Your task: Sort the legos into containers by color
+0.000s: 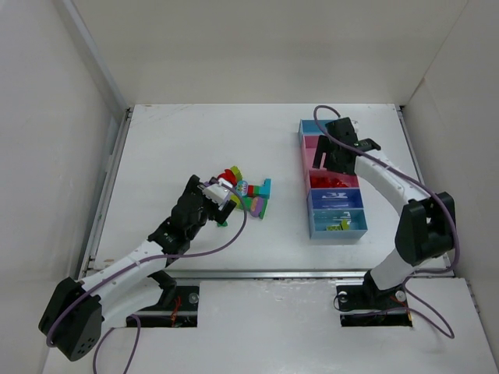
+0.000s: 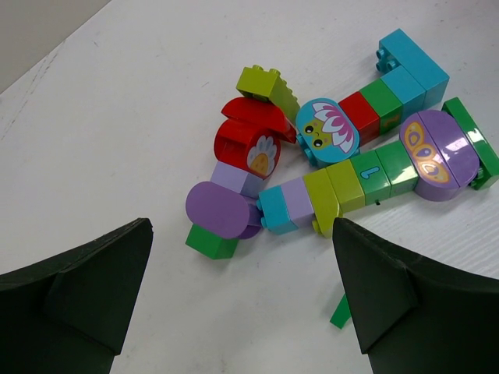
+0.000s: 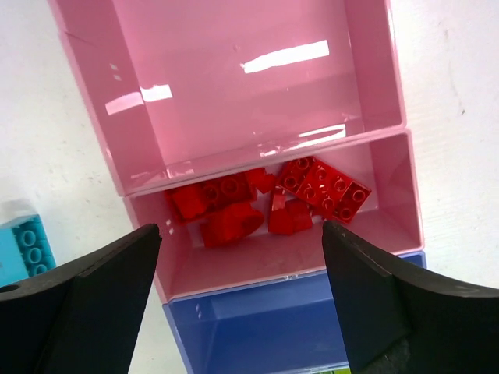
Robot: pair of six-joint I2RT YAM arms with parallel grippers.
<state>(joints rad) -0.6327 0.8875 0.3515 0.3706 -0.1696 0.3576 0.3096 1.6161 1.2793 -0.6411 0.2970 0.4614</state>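
My left gripper turns across and down onto the joined red and green bricks next, as they lie below it, to its right in the top view.
The legos (image 2: 335, 167) lie in a joined cluster on the white table: red, purple, teal, green and yellow-green bricks, seen also from above (image 1: 248, 195). My left gripper (image 2: 242, 312) is open and empty just short of the cluster, a purple round brick (image 2: 222, 209) and a green brick (image 2: 210, 243) nearest it. From above it (image 1: 224, 198) sits at the cluster's left side. My right gripper (image 3: 242, 304) is open and empty above the containers (image 1: 306, 179). Several red bricks (image 3: 234, 222) lie in the second pink bin (image 3: 257, 261).
An empty pink bin (image 3: 234, 101) is behind the red one, a darker blue bin (image 3: 257, 327) in front. The nearest light blue bin (image 1: 316, 231) holds green and yellow-green pieces. A small green piece (image 2: 341, 312) lies by my left gripper's right finger. White walls surround the table.
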